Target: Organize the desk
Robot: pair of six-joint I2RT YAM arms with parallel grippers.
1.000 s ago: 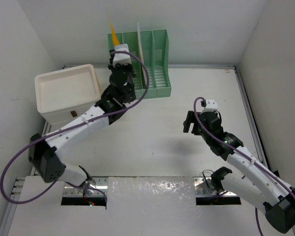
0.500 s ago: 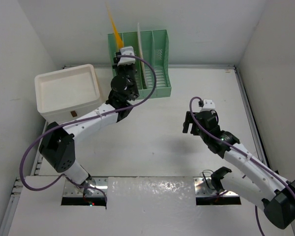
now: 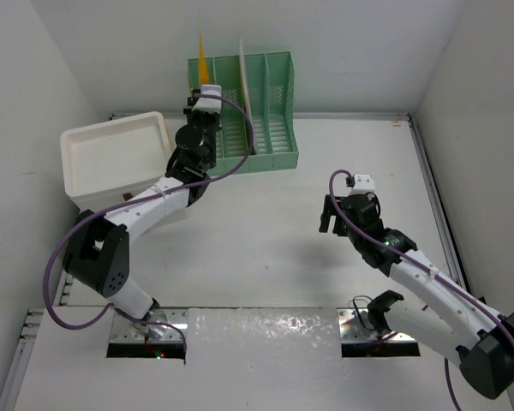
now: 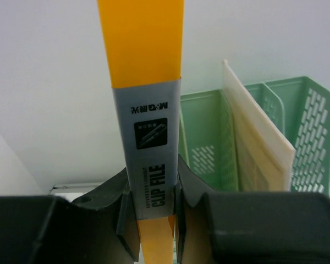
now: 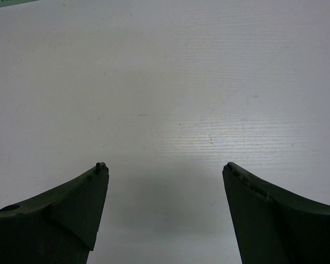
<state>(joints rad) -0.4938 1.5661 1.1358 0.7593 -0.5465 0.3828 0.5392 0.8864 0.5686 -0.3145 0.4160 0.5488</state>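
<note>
The orange clip file is held upright but isn't yet down in the green rack's end slot (image 3: 211,79) by the drawer box, so my left gripper will next bring it down into there and release it.
My left gripper (image 3: 198,88) is shut on an orange clip file (image 3: 201,58) with a grey label, holding it upright at the left end of the green file rack (image 3: 270,111). In the left wrist view the file (image 4: 146,82) stands between my fingers (image 4: 125,203), with the rack (image 4: 201,140) behind it. A cream folder (image 3: 244,81) stands in the rack and also shows in the left wrist view (image 4: 258,148). My right gripper (image 3: 329,214) is open and empty over the white desk (image 3: 265,231); its view shows only bare desk (image 5: 165,82) between the jaws.
A white drawer box (image 3: 116,158) with an open top stands at the back left, beside my left arm. Silver rails (image 3: 433,197) edge the desk on the right. White walls close in the back and sides.
My left arm has swung left with the orange file, which now stands more upright by the rack's left end. My right arm has barely moved.
</note>
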